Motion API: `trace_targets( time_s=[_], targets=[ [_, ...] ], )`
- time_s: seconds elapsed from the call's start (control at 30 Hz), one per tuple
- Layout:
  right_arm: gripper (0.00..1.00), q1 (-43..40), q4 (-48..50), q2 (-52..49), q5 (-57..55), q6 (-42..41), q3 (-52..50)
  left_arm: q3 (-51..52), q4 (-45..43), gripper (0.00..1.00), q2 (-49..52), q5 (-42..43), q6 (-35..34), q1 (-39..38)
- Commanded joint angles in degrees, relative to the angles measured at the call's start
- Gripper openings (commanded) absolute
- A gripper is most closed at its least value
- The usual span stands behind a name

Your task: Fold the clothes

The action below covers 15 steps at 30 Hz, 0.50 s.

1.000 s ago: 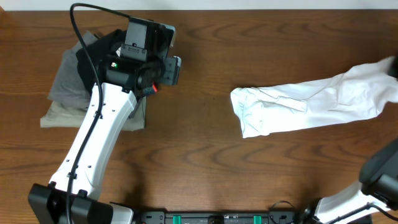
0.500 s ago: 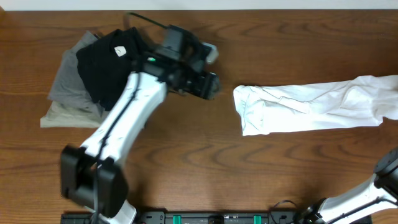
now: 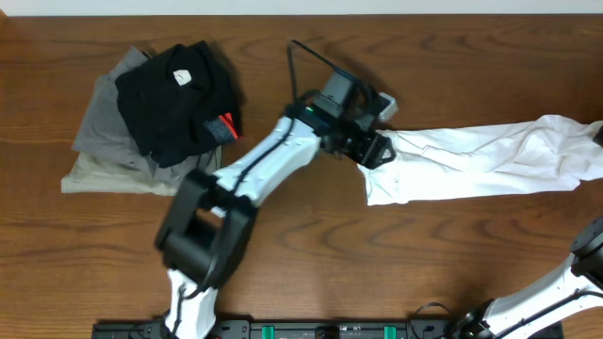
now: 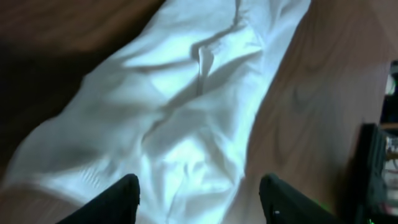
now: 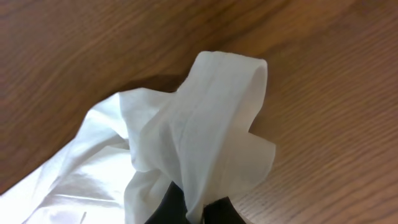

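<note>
The middle of the long shirt is to the right gripper's left in the overhead view, so the right gripper should fold the long shirt's pinched end to the middle of the long shirt (image 3: 485,162) and release it.
The white T-shirt (image 3: 471,162) lies stretched in a long crumpled strip across the right half of the table. Its chest graphic is hidden. My left gripper (image 3: 379,149) is open above the shirt's left end; in the left wrist view the fingers (image 4: 199,199) straddle rumpled white cloth (image 4: 180,106) without holding it. My right gripper (image 5: 198,211) is shut on a bunched edge of the shirt (image 5: 211,112) at the table's far right; in the overhead view only the edge of it shows at the frame border (image 3: 597,134).
A folded black garment with a red tag (image 3: 174,99) lies on grey folded garments (image 3: 104,141) at the back left. The brown wooden table (image 3: 311,245) extends in front. A black rail (image 3: 320,330) runs along the front edge.
My left arm has swung right from the black garment stack to the shirt's left end. The shirt spans about the same stretch as before.
</note>
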State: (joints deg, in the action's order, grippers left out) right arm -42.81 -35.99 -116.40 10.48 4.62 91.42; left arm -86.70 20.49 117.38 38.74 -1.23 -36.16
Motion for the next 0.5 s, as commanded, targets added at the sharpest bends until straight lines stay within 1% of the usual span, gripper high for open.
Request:
trace_targets(
  time_s=[0.0,0.07,0.1,0.2,0.27,0.37,0.4,0.47],
  targets=[
    [0.02,0.1,0.0,0.0,2.0,0.1,0.3,0.1,-4.4,0.54,2.3,0.7,-4.7,-1.7],
    [0.02,0.1,0.0,0.0,2.0,0.1,0.3,0.1,-6.4,0.45,3.3,0.0,-4.7,-2.6],
    [0.02,0.1,0.0,0.0,2.0,0.1,0.3,0.1,-6.7,0.4,3.9,-2.1,-4.9,-3.0],
    [0.02,0.1,-0.3,0.0,2.0,0.1,0.3,0.1,-6.2,0.33,6.3,-11.3,-4.9,-3.8],
    [0.02,0.1,-0.5,0.0,2.1,0.1,0.3,0.1,-6.3,0.31,7.9,-13.6,-4.9,-3.9],
    [0.02,0.1,-0.6,0.0,2.0,0.1,0.3,0.1,-6.3,0.22,10.8,-17.5,-4.9,-4.0],
    [0.02,0.1,-0.7,0.0,2.0,0.1,0.3,0.1,-5.1,0.19,11.7,-19.7,-5.4,-4.0],
    [0.02,0.0,-0.6,0.0,2.0,0.1,0.3,0.1,-1.6,0.1,12.4,-26.0,-8.1,-3.6]
  ],
)
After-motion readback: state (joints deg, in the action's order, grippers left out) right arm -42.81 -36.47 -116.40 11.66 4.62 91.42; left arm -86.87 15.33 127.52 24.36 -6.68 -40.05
